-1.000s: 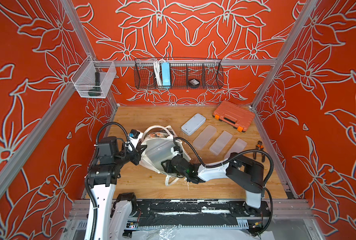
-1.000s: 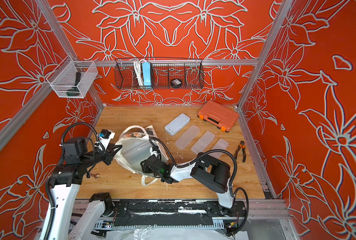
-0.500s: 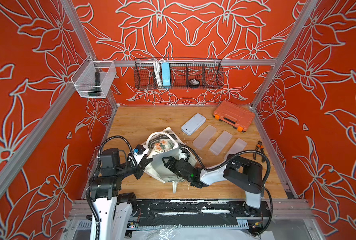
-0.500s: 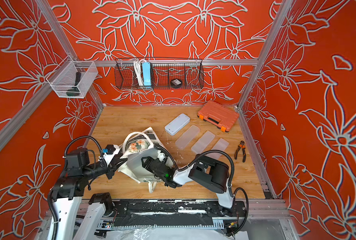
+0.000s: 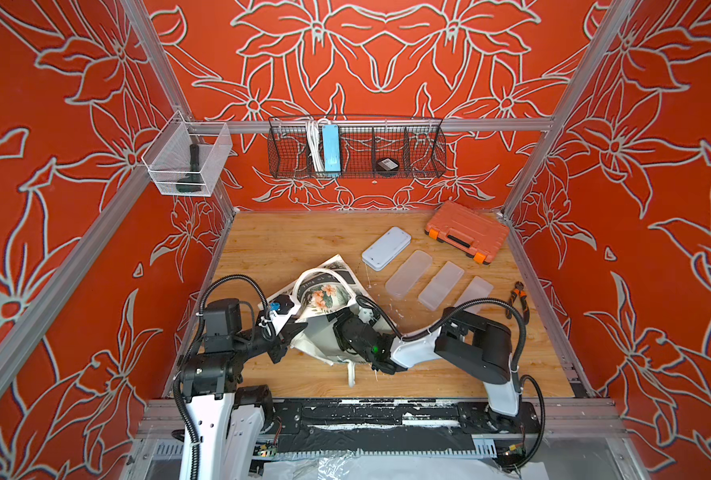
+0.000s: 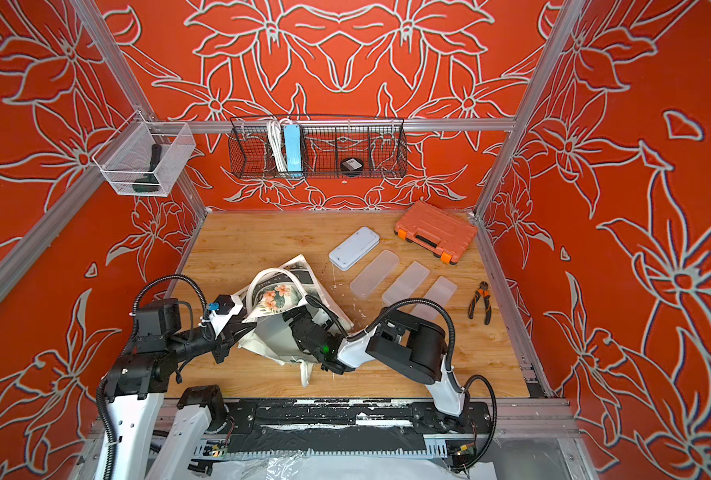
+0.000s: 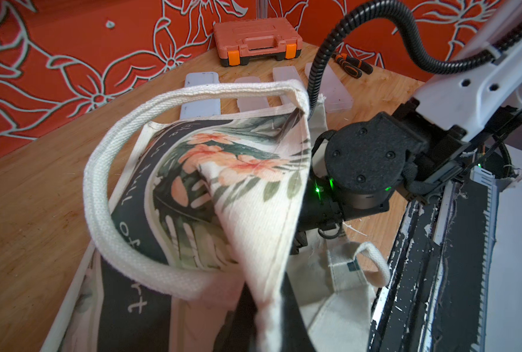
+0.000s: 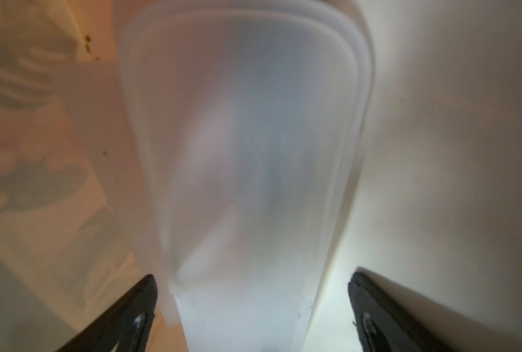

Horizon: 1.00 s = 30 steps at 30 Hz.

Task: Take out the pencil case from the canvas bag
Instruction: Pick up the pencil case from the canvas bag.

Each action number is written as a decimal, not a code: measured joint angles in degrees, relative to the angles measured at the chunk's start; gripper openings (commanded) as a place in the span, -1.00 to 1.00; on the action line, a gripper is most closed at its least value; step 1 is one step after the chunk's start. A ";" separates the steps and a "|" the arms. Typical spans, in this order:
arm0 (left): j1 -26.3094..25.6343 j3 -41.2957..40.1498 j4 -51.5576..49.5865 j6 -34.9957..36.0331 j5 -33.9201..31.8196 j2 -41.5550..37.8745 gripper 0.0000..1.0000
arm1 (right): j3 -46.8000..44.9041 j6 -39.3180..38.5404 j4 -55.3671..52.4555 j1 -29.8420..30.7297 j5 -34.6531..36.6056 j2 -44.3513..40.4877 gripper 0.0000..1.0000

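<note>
My right gripper will move its open fingers gently further over the frosted pencil case and close, because the case is between them with a gap beside each long edge.
The canvas bag (image 5: 322, 297) (image 6: 277, 297) lies crumpled at the front middle of the wooden table, its floral panel folded up. My left gripper (image 5: 297, 328) (image 7: 269, 323) is shut on the bag's cloth rim and holds the mouth up. A white handle (image 7: 101, 195) loops in front of it. My right arm (image 5: 412, 349) reaches into the bag's mouth from the right. Inside, my right gripper (image 8: 253, 304) is open. A frosted translucent pencil case (image 8: 247, 152) lies lengthwise between its black fingers (image 8: 140, 307), which are not pressed against it.
Three frosted cases (image 5: 408, 274) (image 5: 441, 284) (image 5: 476, 291) and a white case (image 5: 386, 248) lie on the table behind the right arm. An orange tool case (image 5: 466, 230) sits at the back right, pliers (image 5: 516, 297) by the right wall. A wire basket (image 5: 356, 147) hangs on the back wall.
My right jaws have opened wide and gone deeper into the bag. My left gripper has drawn the bag's rim toward the front, and the bag has shifted and folded up with it.
</note>
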 measured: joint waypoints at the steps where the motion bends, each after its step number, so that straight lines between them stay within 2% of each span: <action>1: -0.04 0.00 -0.20 -0.02 0.00 -0.09 -1.00 | 0.28 1.40 1.11 -0.02 0.39 0.81 0.96; 7: -0.42 0.17 -1.42 -0.68 0.26 -0.35 -1.00 | 0.50 4.52 4.63 -0.02 2.34 3.04 0.72; 14: -0.57 0.24 -0.70 -4.37 0.28 -0.39 -1.00 | -0.11 3.23 5.90 -0.61 1.92 3.19 0.38; 17: -0.68 0.22 -0.33 -6.27 0.42 -0.39 -1.00 | -0.87 1.79 6.38 -0.74 1.38 2.71 0.32; 23: -0.72 0.22 0.42 -9.09 0.42 -0.37 -1.00 | -3.43 -4.81 5.51 -1.22 0.98 -0.85 0.24; 30: -0.72 0.22 2.36 -10.78 0.44 -0.35 -1.00 | -5.44 -17.70 -0.33 -1.64 0.98 -8.04 0.24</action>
